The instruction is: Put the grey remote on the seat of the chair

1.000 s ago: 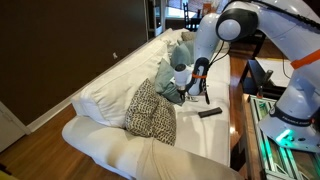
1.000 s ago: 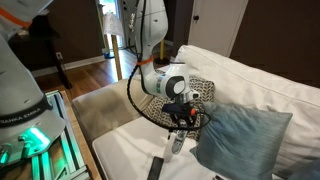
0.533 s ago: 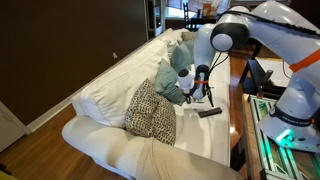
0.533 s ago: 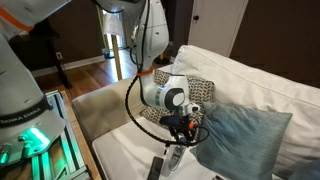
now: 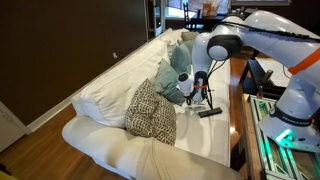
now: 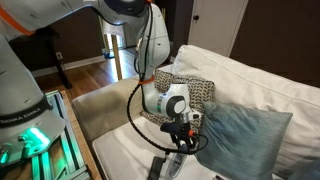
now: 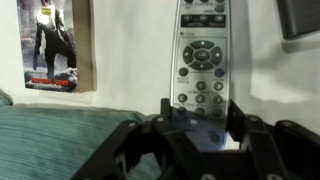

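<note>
Bare cushion already lies under the grey remote (image 7: 204,62) beside the booklet, so the gripper will next stay low over the white seat (image 7: 160,60) and open its fingers to let go of the remote.
The grey remote (image 7: 204,62) lies lengthwise against the white seat of the sofa (image 7: 130,50), buttons facing up. My gripper (image 7: 200,118) sits at its near end with one finger on each side, closed on it. In both exterior views the gripper (image 5: 200,96) (image 6: 180,141) is low over the seat cushion (image 5: 200,137) (image 6: 122,160), next to the teal pillow. The remote's light tip (image 6: 171,164) shows just below the fingers.
A black remote (image 5: 210,113) (image 6: 155,169) lies on the seat close by. A small paperback book with a man on its cover (image 7: 57,45) lies on the cushion. A teal pillow (image 6: 242,135) (image 7: 50,140) and a patterned pillow (image 5: 150,112) stand near the gripper.
My gripper has moved down toward the seat cushion with the grey remote in it. The pillows and the black remote have not moved.
</note>
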Controlling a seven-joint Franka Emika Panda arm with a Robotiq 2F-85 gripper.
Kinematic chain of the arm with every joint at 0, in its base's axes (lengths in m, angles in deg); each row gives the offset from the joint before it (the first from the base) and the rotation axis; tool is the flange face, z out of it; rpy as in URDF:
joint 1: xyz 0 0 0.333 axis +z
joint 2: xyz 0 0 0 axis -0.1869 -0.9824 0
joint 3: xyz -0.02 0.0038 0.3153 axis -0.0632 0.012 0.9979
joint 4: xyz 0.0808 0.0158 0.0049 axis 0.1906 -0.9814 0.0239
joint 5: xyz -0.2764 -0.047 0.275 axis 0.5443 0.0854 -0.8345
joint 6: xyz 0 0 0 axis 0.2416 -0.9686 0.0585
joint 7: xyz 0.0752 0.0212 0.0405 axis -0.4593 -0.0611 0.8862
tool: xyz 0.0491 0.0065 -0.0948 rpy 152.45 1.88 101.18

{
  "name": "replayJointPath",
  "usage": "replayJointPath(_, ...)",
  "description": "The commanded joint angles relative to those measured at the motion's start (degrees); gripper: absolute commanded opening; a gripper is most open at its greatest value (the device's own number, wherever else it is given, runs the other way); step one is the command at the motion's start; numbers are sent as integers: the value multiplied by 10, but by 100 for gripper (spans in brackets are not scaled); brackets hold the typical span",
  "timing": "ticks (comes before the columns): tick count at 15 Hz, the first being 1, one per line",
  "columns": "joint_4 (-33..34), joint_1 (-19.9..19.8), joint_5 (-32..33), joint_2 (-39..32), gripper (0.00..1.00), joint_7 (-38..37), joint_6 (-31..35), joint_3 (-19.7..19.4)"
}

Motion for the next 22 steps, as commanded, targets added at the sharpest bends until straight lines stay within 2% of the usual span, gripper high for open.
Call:
replayJointPath(1,31,12,-13,-42,29,-11,-5,-15)
replayJointPath(4,41,10,-17,-57,29,-9,-20,-11)
replayJointPath(5,43,11,-20,-60,58,-12,-25,-12)
replayJointPath(6,44,9,-22,-62,81,-12,-30,-10)
replayJointPath(8,44,3,-25,-57,83,-9,-42,-4)
replayJointPath(11,42,16,-23,-51,100,-18,-54,-18)
replayJointPath(14,31,28,-18,-35,100,-23,-66,-35)
replayJointPath(17,12,23,-15,2,100,-16,-78,-38)
replayJointPath(22,-30,-14,-24,98,100,0,-92,-7)
